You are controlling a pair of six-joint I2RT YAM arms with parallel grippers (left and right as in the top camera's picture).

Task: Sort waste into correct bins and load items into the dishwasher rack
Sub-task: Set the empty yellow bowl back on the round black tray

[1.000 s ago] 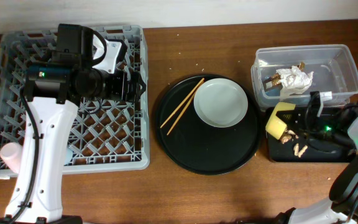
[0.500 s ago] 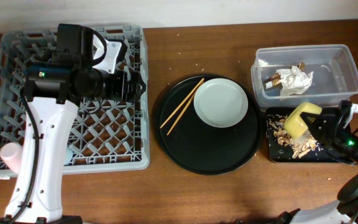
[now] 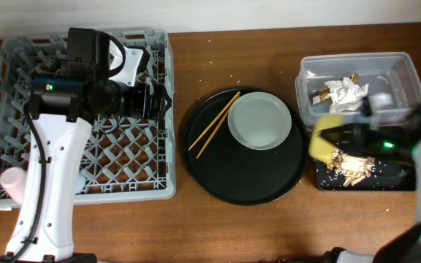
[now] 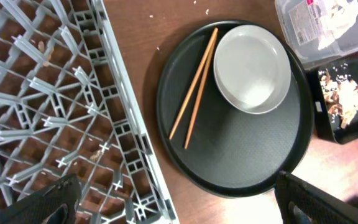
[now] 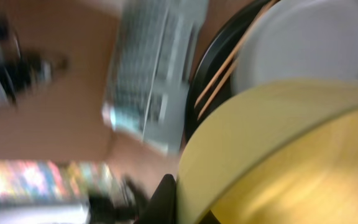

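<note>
I will next swing my right gripper left in the overhead view to the bare near part of the round black tray. I will then level the bowl (image 3: 323, 137), lower it and let it go.
My right gripper (image 3: 342, 136) is shut on the yellow bowl (image 3: 323, 137), holding it tipped above the left end of the black tray (image 3: 397, 183), where brown food scraps (image 3: 353, 166) lie. The bowl fills the lower right of the right wrist view (image 5: 291, 155). The clear tub (image 3: 397, 69) holds the white napkin (image 3: 348, 93) and the wrapper (image 3: 321, 93). The grey-white plate (image 3: 259, 120) and chopsticks (image 3: 214, 124) lie on the round black tray (image 3: 247, 186). My left gripper (image 4: 173, 205) is open over the grey rack's (image 3: 20, 66) right edge. A pink cup (image 3: 11, 179) sits in the rack.
The round tray, plate (image 4: 252, 67) and chopsticks (image 4: 194, 87) also show in the left wrist view, beside the rack (image 4: 42, 99). Crumbs dot the wooden table (image 3: 232, 226) near the trays. The left arm's white body covers the rack's lower middle.
My right gripper has swung the yellow bowl left and up across the black tray, toward the round tray. More scraps lie in the black tray than a second ago. The left arm has not moved.
</note>
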